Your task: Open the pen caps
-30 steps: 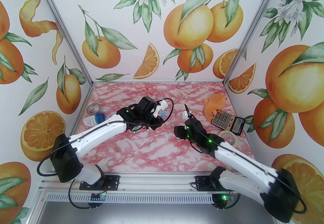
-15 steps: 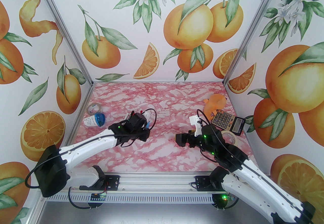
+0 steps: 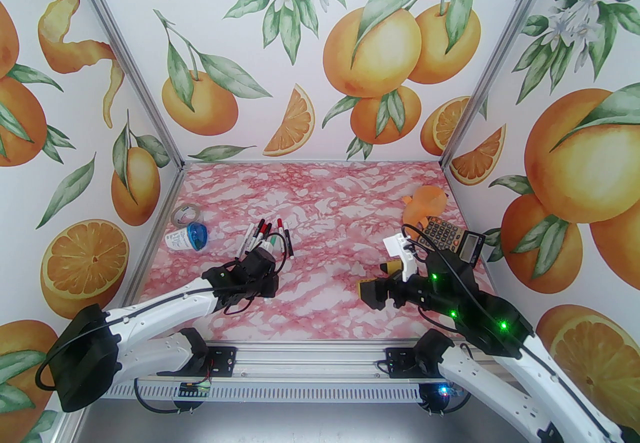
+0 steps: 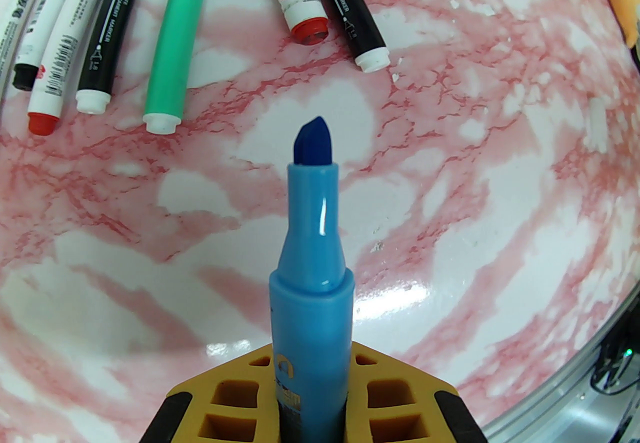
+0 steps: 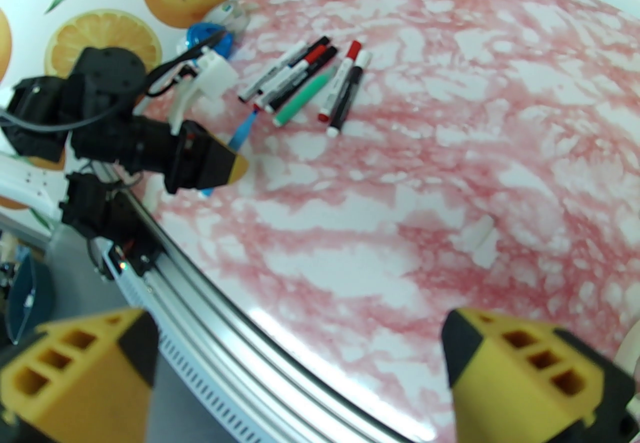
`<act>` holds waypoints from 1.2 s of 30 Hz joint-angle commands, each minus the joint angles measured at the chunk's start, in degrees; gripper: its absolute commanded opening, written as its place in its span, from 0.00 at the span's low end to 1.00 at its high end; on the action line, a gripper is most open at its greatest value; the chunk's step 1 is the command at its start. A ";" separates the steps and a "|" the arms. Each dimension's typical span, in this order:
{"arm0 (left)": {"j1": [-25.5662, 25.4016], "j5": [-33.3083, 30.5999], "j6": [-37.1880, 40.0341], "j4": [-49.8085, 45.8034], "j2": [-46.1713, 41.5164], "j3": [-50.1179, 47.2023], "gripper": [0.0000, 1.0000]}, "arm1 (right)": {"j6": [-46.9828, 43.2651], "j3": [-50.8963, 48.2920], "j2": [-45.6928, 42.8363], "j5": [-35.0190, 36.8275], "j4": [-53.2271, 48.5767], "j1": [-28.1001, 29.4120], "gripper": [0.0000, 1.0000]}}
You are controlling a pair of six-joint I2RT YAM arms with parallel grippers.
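Note:
My left gripper goes down toward the bare tabletop short of the green pen next and releases the blue pen, since that clear spot lies below the gripper.
Several pens [image 3: 265,237] lie side by side left of the table's middle, red and black pen caps [image 3: 279,221] at their far ends. The left wrist view shows their near ends [image 4: 162,123] in red, white and black. My left gripper [image 3: 267,258] hovers just in front of them, shut on a blue pen [image 4: 310,251] whose dark blue tip is bare and points at the row. That gripper [image 5: 225,163] and the pens [image 5: 305,81] also show in the right wrist view. My right gripper [image 3: 382,278] hangs wide open at the right, its yellow fingers [image 5: 75,376] holding nothing.
A calculator [image 3: 452,238] and an orange toy [image 3: 425,203] sit at the back right, behind the right arm. A tape roll [image 3: 186,213] and a blue-lidded container [image 3: 187,237] lie at the left edge. A small pale stub [image 5: 480,233] lies mid-table; whether it is a cap is unclear.
Both arms have pulled back toward the near edge, uncovering the row of pens. The left gripper kept the blue pen. The right gripper's jaws spread wide apart.

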 commanded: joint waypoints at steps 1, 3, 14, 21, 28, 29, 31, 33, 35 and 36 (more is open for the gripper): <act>-0.04 -0.24 -2.55 3.55 0.88 -1.39 0.05 | -1.05 -0.96 0.18 0.33 -0.74 0.38 1.00; -0.16 -0.57 -3.18 3.19 1.90 -1.16 0.06 | -0.96 -0.83 0.49 0.76 -1.08 0.33 1.00; -0.12 -4.50 -3.01 0.40 6.06 -0.19 0.09 | -0.78 -0.90 0.46 1.19 -0.96 0.40 1.00; -0.13 -7.20 -2.74 -1.28 9.71 1.10 0.10 | -0.78 -0.90 0.27 0.55 -0.70 0.35 1.00; -0.14 -6.94 -2.37 -0.61 12.25 1.41 0.16 | -0.79 -0.90 0.40 0.79 -0.72 0.34 1.00; -0.16 -6.98 -2.36 -0.79 12.46 1.57 0.18 | -0.78 -0.98 0.42 0.79 -0.65 0.33 1.00; -0.14 -6.97 -2.45 -0.93 12.80 1.59 0.22 | -0.71 -0.99 0.40 0.87 -0.70 0.36 1.00; -0.08 -7.00 -2.53 -1.00 12.92 1.59 0.25 | -0.70 -1.03 0.40 0.88 -0.68 0.37 1.00; -0.11 -7.18 -2.67 -1.11 12.83 1.41 0.28 | -0.69 -1.01 0.42 0.88 -0.67 0.33 1.00; -0.12 -7.27 -2.78 -1.09 12.74 1.44 0.28 | -0.69 -1.00 0.40 0.88 -0.64 0.30 1.00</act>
